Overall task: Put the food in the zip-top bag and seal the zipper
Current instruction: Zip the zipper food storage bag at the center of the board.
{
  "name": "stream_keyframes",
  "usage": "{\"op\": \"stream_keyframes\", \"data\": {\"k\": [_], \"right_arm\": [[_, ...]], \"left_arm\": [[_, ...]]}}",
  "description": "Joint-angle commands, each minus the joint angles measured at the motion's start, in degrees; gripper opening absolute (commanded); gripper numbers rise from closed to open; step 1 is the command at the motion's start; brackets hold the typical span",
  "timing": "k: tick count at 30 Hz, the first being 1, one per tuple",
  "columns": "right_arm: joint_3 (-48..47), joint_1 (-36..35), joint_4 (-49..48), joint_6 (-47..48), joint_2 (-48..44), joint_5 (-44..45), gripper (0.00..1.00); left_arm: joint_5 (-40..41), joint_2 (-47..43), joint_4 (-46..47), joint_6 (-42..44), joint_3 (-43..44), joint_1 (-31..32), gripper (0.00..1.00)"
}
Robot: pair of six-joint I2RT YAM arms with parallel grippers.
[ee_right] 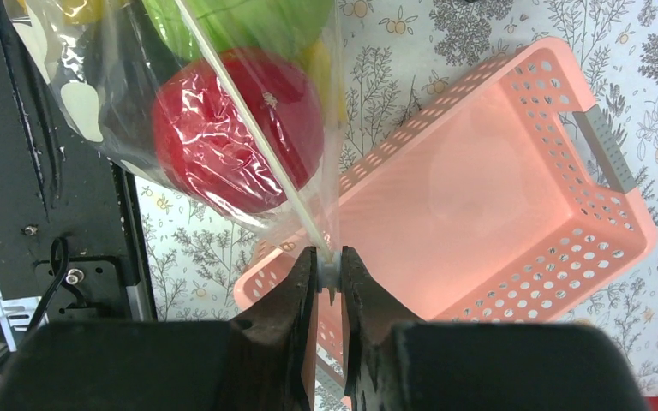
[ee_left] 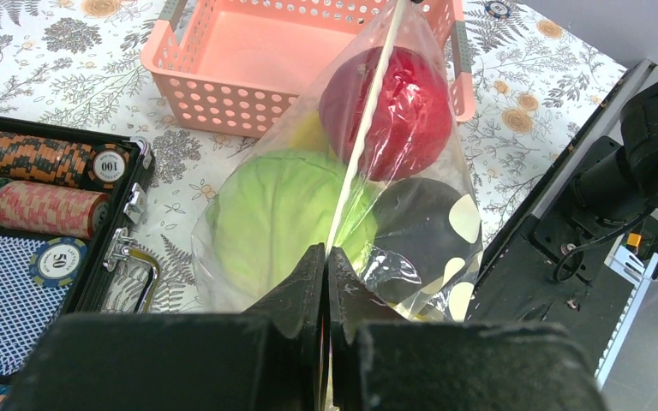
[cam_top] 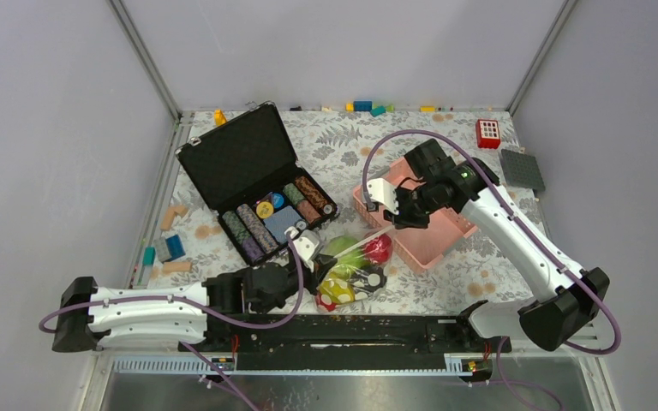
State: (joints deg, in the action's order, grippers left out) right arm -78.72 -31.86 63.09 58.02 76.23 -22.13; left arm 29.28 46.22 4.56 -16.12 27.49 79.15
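Observation:
I will pull my right gripper back and down toward the tabletop (ee_right: pixel 212 264) beside the basket's near corner (cam_top: pixel 399 272) and release the slider, as it is at the zipper's far end.
The clear zip-top bag (cam_top: pixel 353 272) hangs stretched between my two grippers, above the table's front middle. Inside it show a pale green cabbage (ee_left: pixel 278 210), a red apple (ee_left: pixel 394 111), something yellow, and the black white-dotted patch (ee_left: pixel 428 231). The whitish zipper (ee_left: pixel 361 137) runs taut along the bag's mouth; it also shows in the right wrist view (ee_right: pixel 257 145). My left gripper (ee_left: pixel 326 257) is shut on the zipper's near end. My right gripper (ee_right: pixel 329 261) is shut on the zipper's small white slider at the far end, over the pink basket's edge.
The empty pink basket (cam_top: pixel 445 235) with round holes stands right of centre, under my right gripper. An open black case of poker chips (cam_top: pixel 261 184) lies to the left. Small blocks lie along the left and far edges. A red box (cam_top: pixel 487 133) and a grey plate (cam_top: pixel 521 169) sit at the back right.

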Motion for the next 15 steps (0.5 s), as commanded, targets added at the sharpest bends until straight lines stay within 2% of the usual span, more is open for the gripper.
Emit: {"op": "stream_keyframes", "data": {"k": [1,7,9,13,14,15], "right_arm": [[-2.78,4.25,4.18,3.02,-0.02,15.36,0.0],[-1.98,4.3,2.15,2.7,-2.63,9.65,0.0],[-0.47,4.26,-0.36,1.05,-4.44,5.02,0.0],[6.43,4.26,-8.8,-7.9,-9.04,-8.17,0.0],[8.89,4.26,-11.9,-10.85,-10.61,-10.83,0.0],[12.15,4.26,-15.05,-14.45,-12.16,-12.88,0.0]], "left_arm": [[3.45,-1.8,-8.78,0.3,-1.76,0.12,0.0],[3.99,-3.5,-6.28,2.21,-1.42,0.12,0.0],[4.19,-4.02,-3.28,3.89,-1.31,0.12,0.0],[2.96,-4.09,5.16,6.36,-1.26,0.12,0.0],[3.13,-3.77,5.61,6.63,-0.8,0.14,0.05],[3.54,-3.43,4.9,6.43,0.05,0.12,0.25]]}}
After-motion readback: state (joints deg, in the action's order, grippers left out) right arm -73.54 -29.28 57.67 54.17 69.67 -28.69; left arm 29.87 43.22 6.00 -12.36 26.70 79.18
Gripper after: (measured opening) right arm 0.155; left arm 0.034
